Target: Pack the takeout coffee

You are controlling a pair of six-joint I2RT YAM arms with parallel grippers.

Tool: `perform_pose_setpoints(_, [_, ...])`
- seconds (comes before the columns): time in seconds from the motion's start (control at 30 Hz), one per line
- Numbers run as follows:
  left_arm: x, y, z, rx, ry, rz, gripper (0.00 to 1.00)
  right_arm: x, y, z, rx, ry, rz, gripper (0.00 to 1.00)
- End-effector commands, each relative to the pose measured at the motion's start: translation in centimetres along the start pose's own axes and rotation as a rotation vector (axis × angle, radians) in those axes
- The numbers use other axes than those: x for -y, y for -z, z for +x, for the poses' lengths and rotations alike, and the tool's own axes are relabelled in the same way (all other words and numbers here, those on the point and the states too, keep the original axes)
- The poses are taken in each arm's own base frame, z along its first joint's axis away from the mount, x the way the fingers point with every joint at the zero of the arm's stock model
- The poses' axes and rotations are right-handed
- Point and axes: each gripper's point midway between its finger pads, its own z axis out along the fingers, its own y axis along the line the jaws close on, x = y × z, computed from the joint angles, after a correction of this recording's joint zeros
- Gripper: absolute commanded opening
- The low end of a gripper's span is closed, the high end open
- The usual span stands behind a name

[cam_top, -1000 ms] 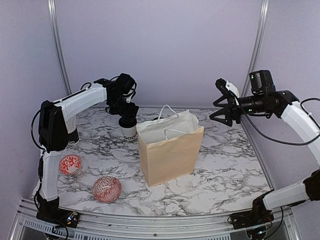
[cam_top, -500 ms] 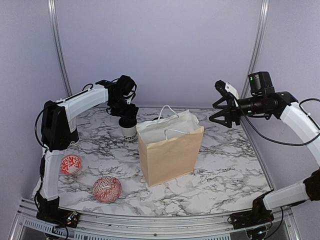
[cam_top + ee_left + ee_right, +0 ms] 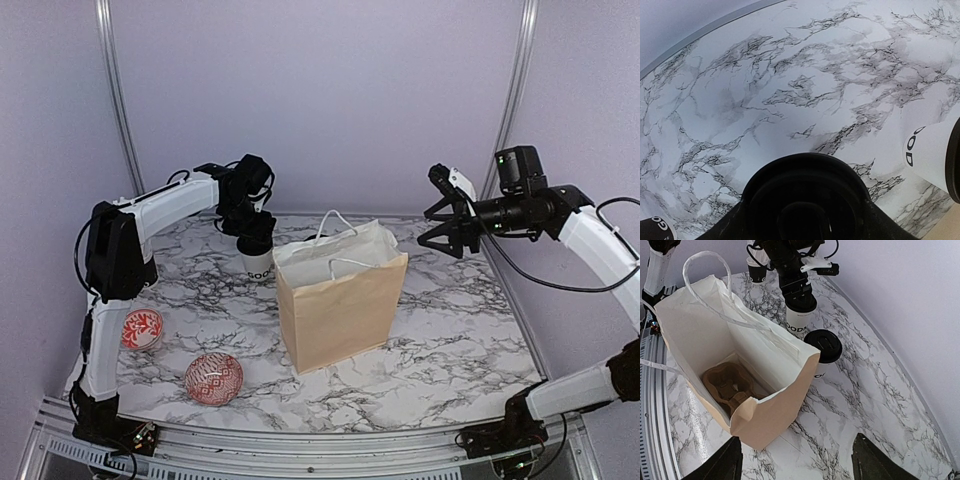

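Observation:
Clear table before the bag is back and to the right in the top view, so my left gripper will release the white cup there.
My left gripper [image 3: 255, 228] is shut from above on the black lid [image 3: 805, 200] of a white "GOOD" coffee cup [image 3: 259, 264] that stands at the back left of the tan paper bag [image 3: 340, 300]. The right wrist view shows this grip [image 3: 799, 296]. A second lidded cup [image 3: 823, 347] stands just behind the bag and also shows in the left wrist view [image 3: 930, 155]. The brown pulp carrier [image 3: 725, 385] lies on the floor of the open bag [image 3: 775, 415]. My right gripper [image 3: 442, 216] is open and empty, in the air to the right of the bag.
Two red-and-white patterned bowls [image 3: 141, 328] [image 3: 213, 378] sit at the front left. A third cup [image 3: 757, 271] stands at the far left, mostly behind the left arm in the top view. The bag's white handles [image 3: 335, 225] stand up. Purple walls close in the back and sides.
The left arm has shifted slightly over the cup, which has stayed in place. The right gripper has drifted a little down.

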Motion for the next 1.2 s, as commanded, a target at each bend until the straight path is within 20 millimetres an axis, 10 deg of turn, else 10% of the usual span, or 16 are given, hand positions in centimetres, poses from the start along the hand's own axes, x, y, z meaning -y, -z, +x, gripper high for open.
perform_pose_setpoints(0.0, [-0.5,0.3,0.7,-0.034,0.012,-0.009,0.7,0.0,0.6,-0.7,0.03,0.019,0.01,0.73])
perform_pose_setpoints(0.43, [-1.1,7.9,0.9,0.038,0.008,0.033,0.66,-0.7,0.6,-0.6,0.04,0.047,-0.023,0.73])
perform_pose_setpoints(0.7, [0.9,12.4,4.8,0.034,-0.065,0.112,0.66,-2.6,1.0,-2.9,0.1,0.148,-0.11,0.73])
perform_pose_setpoints(0.93, [4.1,15.4,7.7,0.032,-0.119,0.191,0.66,-0.2,-2.8,-6.7,0.062,0.157,-0.125,0.68])
perform_pose_setpoints(1.17, [5.8,18.9,9.1,0.064,-0.135,0.256,0.66,-4.0,-6.4,-6.9,0.001,0.277,-0.328,0.71])
